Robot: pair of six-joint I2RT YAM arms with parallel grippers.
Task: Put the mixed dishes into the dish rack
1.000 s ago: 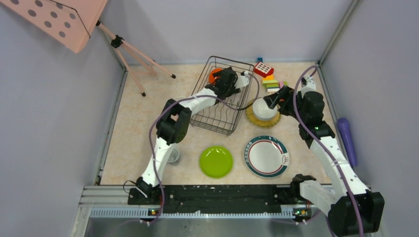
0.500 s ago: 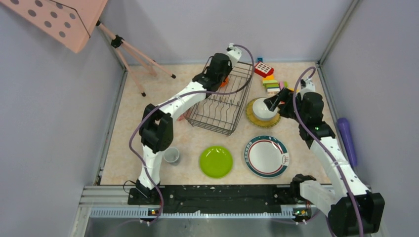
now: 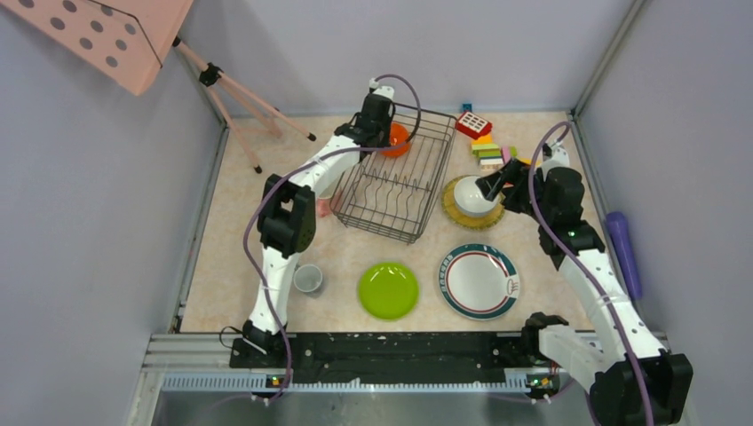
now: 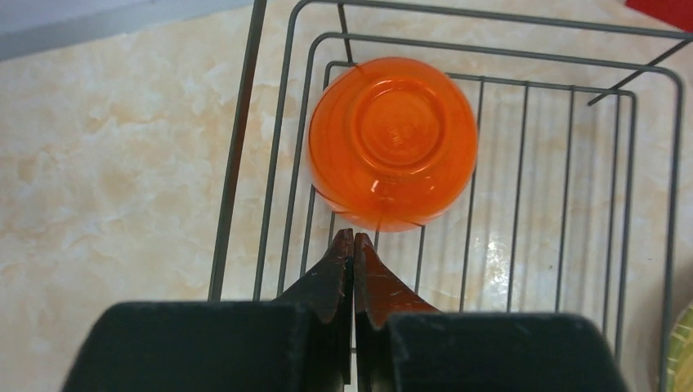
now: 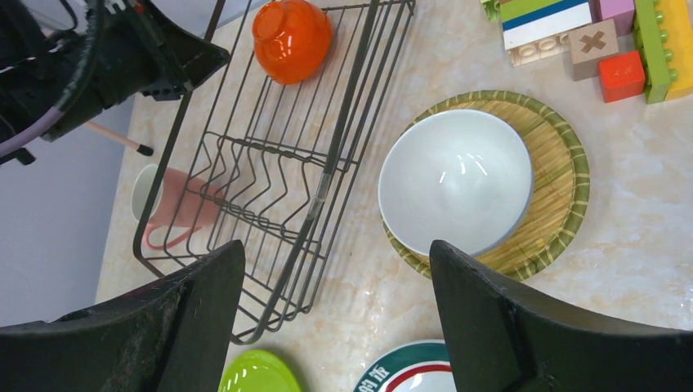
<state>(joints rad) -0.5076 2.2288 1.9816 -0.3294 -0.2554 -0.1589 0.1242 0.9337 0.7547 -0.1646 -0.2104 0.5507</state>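
Observation:
My right gripper is above the cup and will next go down to the near rim of the whitish bowl-shaped cup, since the cup sits open side up and its thin edge is exposed.
The dish rack (image 3: 395, 188) stands at the table's far middle, and the orange bowl (image 3: 398, 138) lies upside down in its far left corner. My left gripper (image 3: 382, 130) hovers at that corner, shut and empty, its tips (image 4: 354, 237) just short of the bowl (image 4: 392, 139). My right gripper (image 5: 333, 249) hangs open above a whitish bowl-shaped cup (image 5: 454, 180) that sits on the round straw mat (image 5: 560, 163). The lime-green plate (image 3: 388, 290) and the white plate with the dark rim (image 3: 478, 280) lie near the front. A small whitish cup (image 3: 308, 279) stands left of them. A pink cup (image 5: 176, 212) stands upright left of the rack.
Colourful toy blocks (image 3: 484, 144) sit behind the mat at the back right. A pink tripod stand (image 3: 240, 99) reaches in from the back left. A purple object (image 3: 622, 248) lies along the right wall. Grey walls close in the table.
My left gripper has let go of the orange bowl in the rack, drawn back towards the rack's far left corner and shut. The right arm has hardly moved.

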